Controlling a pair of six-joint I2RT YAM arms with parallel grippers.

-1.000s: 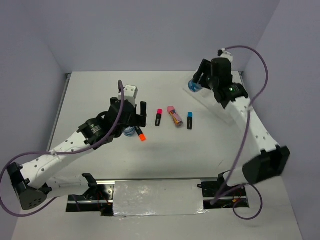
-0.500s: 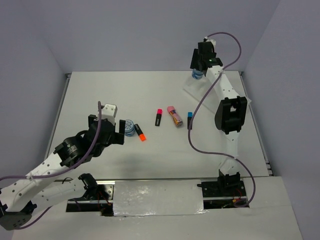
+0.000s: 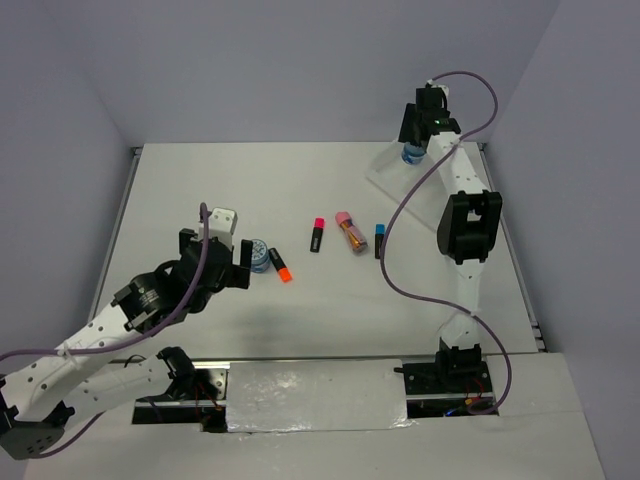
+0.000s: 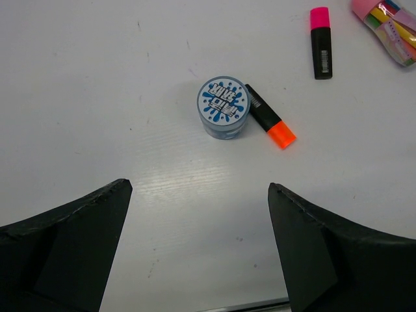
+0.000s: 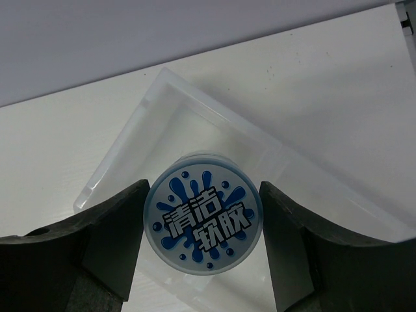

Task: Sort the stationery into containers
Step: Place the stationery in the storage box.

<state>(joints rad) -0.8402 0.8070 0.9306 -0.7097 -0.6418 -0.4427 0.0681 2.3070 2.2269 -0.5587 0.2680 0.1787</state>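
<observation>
The blue jar is still hanging above the clear white tray, so my right gripper will next move down toward the tray's far end compartment and let go of the jar inside it.
My right gripper is shut on a round blue patterned jar, one finger on each side, hanging over the far end compartment of the clear white tray; from above it shows at the table's back right, over the tray. My left gripper is open and holds nothing, a little short of a second blue jar that touches an orange-capped marker. Beyond lie a pink-capped marker, a pink-capped tube and a blue-capped marker.
The tray runs diagonally along the back right, partly hidden under my right arm. The back wall stands just behind the tray. A metal rail lines the near edge between the arm bases.
My left gripper has pulled back toward the near left, away from the jar and orange-capped marker. My right gripper has carried its jar to the tray's far end.
</observation>
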